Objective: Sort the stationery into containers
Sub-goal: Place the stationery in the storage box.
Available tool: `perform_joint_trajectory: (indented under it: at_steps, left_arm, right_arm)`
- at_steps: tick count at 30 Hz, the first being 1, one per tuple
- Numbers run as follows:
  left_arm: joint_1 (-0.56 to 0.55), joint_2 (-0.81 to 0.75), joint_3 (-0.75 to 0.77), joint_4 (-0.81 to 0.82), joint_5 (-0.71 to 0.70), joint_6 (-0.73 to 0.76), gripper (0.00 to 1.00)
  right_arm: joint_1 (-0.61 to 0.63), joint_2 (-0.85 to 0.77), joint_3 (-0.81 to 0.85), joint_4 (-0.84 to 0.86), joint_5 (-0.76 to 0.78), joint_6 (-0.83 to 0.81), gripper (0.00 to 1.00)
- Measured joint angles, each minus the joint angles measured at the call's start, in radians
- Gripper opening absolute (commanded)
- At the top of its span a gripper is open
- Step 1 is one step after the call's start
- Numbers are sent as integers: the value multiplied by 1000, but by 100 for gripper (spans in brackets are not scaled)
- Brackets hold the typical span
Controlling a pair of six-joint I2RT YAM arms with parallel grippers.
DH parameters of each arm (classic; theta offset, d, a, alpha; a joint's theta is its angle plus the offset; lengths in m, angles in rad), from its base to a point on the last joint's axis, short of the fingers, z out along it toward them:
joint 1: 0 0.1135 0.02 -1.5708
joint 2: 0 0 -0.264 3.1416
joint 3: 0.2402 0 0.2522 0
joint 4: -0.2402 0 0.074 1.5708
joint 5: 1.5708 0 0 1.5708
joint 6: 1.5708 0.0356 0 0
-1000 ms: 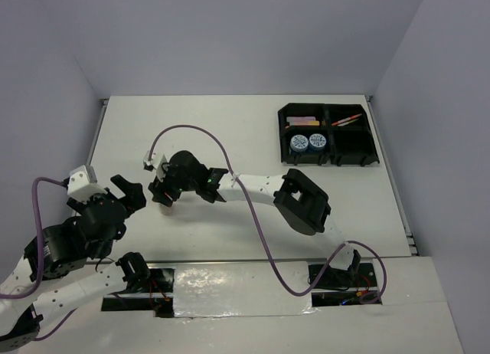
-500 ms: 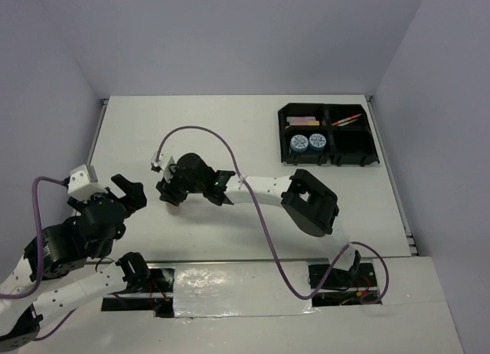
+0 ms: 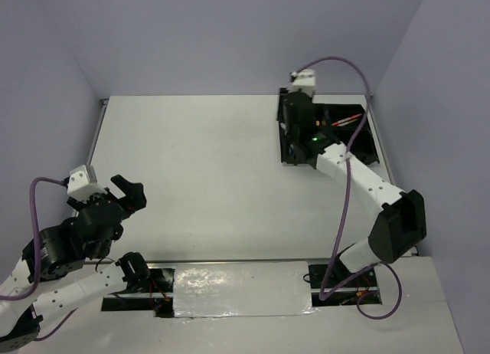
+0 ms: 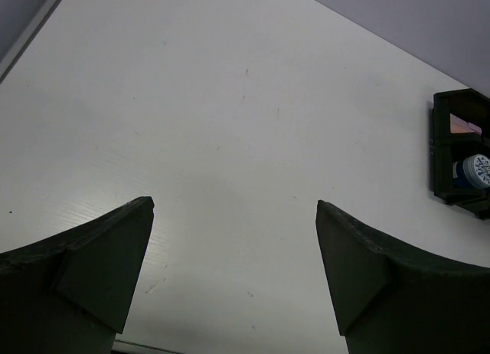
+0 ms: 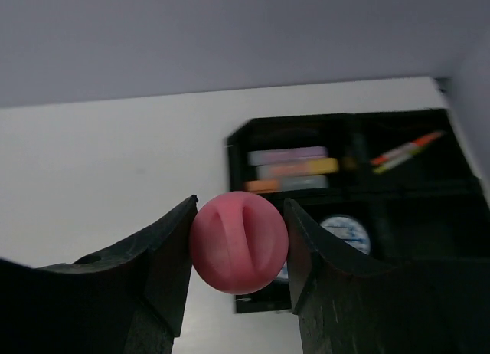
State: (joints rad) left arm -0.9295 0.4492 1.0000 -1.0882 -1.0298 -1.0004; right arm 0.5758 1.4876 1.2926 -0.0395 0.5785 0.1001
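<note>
The tray's near section (image 3: pixel 360 145) (image 5: pixel 429 222) beside the blue tub is empty, so I need to turn my right gripper, move it to the right in the top view and lower the bottle into that section.
My right gripper (image 3: pixel 291 129) is shut on the small bottle's pink cap (image 5: pixel 239 241) and holds it above the near left part of the black divided tray (image 3: pixel 373 151). In the right wrist view the tray (image 5: pixel 236 143) holds purple (image 5: pixel 287 155), yellow (image 5: pixel 302 168) and orange-and-blue (image 5: pixel 283 184) pens in one compartment. A thin orange pen (image 5: pixel 406 149) lies in the compartment to the right, and a blue tub (image 5: pixel 346 233) sits nearer. The bottle's body is hidden. My left gripper (image 3: pixel 126 191) is open and empty over bare table at the near left.
The left wrist view shows white table between the open fingers (image 4: pixel 99 254), with the tray's corner (image 4: pixel 440 124) and a blue tub (image 4: pixel 476 170) at the far right. Grey walls close the table at the back and sides. A purple cable (image 3: pixel 348 178) runs along the right arm.
My right arm has swung from the table's left middle across to the tray at the back right, carrying the pink-capped bottle. The left arm has not moved.
</note>
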Motion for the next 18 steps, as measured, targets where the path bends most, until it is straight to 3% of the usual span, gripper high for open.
perform_joint_trajectory:
  at_steps: [3, 9, 18]
  left_arm:
    - [0, 0, 0, 8, 10, 8, 99]
    - [0, 1, -2, 19, 20, 14, 99]
    - [0, 15, -6, 39, 33, 43, 99]
  right_arm:
    - [-145, -17, -16, -45, 117, 50, 0]
    - [-362, 12, -85, -106, 192, 159, 0]
    - [-517, 29, -182, -26, 184, 226, 0]
